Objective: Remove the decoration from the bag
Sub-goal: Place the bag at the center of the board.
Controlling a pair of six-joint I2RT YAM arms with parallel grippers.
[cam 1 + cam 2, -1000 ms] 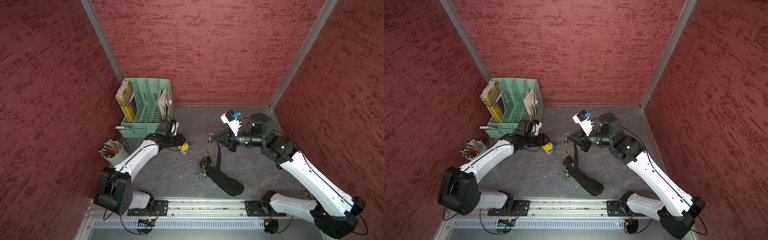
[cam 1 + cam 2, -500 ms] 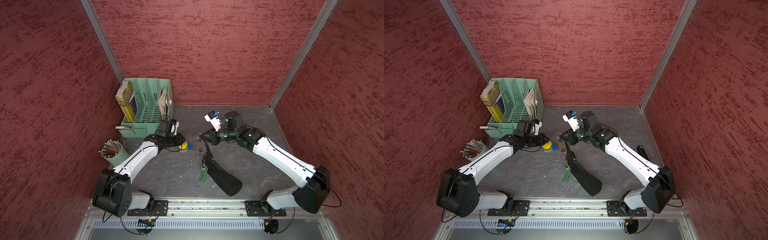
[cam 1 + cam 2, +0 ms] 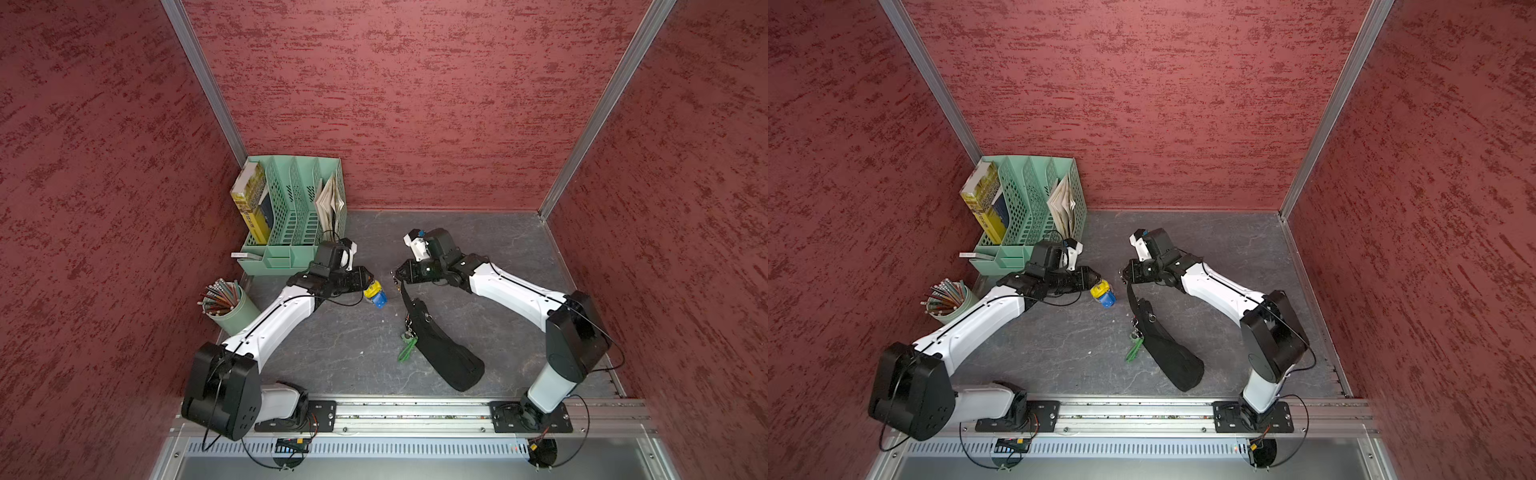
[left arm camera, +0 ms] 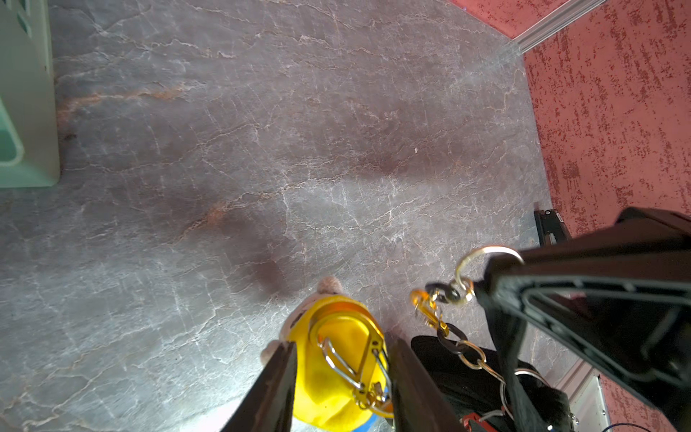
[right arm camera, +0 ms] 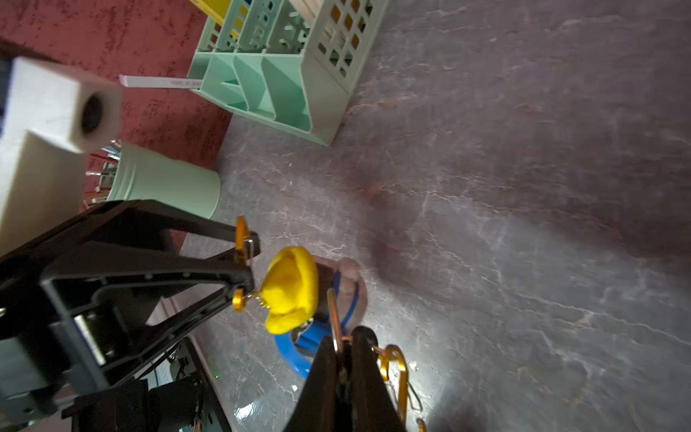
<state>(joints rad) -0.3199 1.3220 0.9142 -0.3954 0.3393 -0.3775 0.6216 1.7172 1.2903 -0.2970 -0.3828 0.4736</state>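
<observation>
My right gripper moves outward next, away from the doll, over bare tabletop and releases the metal ring (image 4: 486,254) there, since the doll hangs apart from the bag.
The black bag (image 3: 446,353) lies on the grey table with its strap end lifted. My right gripper (image 5: 344,336) is shut on the metal ring (image 4: 486,254) at that strap end. A link chain with an orange clip (image 4: 426,306) hangs from the ring. A green charm (image 3: 408,347) lies against the bag's side. The decoration (image 3: 375,294), a small doll with a yellow hat and blue body, is apart from the bag, just left of the strap. My left gripper (image 4: 342,344) is shut on its gold carabiner (image 4: 359,359), which spans the fingertips.
A mint file organizer (image 3: 291,216) holding books stands at the back left. A mint cup of pencils (image 3: 230,305) sits by the left wall under my left arm. Red walls close in three sides. The metal rail (image 3: 415,409) runs along the front.
My right gripper has swung left with the strap end, close to the left gripper, and the bag has shifted slightly left. The left arm and doll have barely moved.
</observation>
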